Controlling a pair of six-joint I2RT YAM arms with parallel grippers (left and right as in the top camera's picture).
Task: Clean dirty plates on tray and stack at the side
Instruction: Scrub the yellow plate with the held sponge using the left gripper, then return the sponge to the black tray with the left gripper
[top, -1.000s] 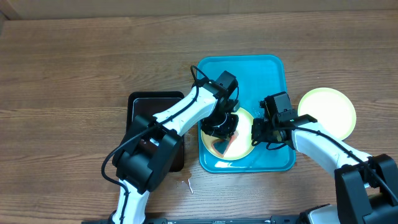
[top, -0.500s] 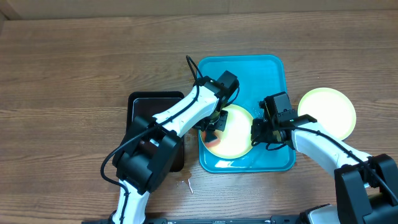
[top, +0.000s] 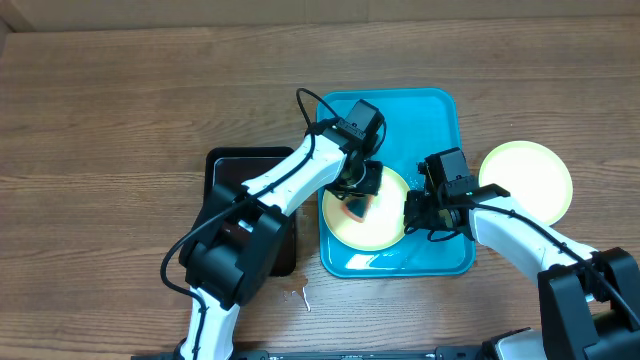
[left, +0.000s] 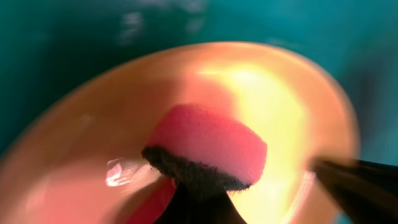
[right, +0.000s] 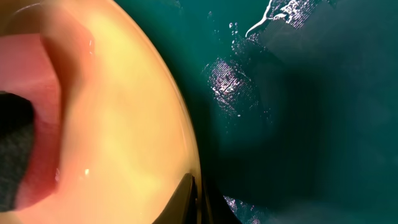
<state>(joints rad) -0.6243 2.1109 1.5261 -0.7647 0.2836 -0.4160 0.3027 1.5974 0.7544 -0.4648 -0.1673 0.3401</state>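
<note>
My left gripper holds the sponge (top: 357, 207) and will lift it, move it to the left in the overhead view, lower it into the black tray (top: 243, 169) and let it go, to clear the held plate.
A pale yellow-green plate (top: 378, 232) lies in the front of the teal tray (top: 430, 120). My left gripper (top: 360, 188) is shut on a pink sponge (top: 357, 207) with a dark scrub side and presses it on the plate's middle. In the left wrist view the sponge (left: 208, 146) sits on the plate (left: 286, 106), with the gripper (left: 199, 208) below it. My right gripper (top: 410, 213) is shut on the plate's right rim; the right wrist view shows its fingers (right: 198, 199) pinching the rim (right: 124, 112). A second yellow-green plate (top: 527, 180) lies on the table to the right of the tray. No blue-white plate shows.
A black tray (top: 235, 165) stands left of the teal tray, mostly under my left arm. Water glistens on the teal tray's floor (right: 230, 81). A small puddle of water (top: 300, 296) lies on the wooden table near the front edge.
My left gripper has swept the sponge across the plate, from the front part to the left, then back toward the middle. The right gripper has held still on the rim.
</note>
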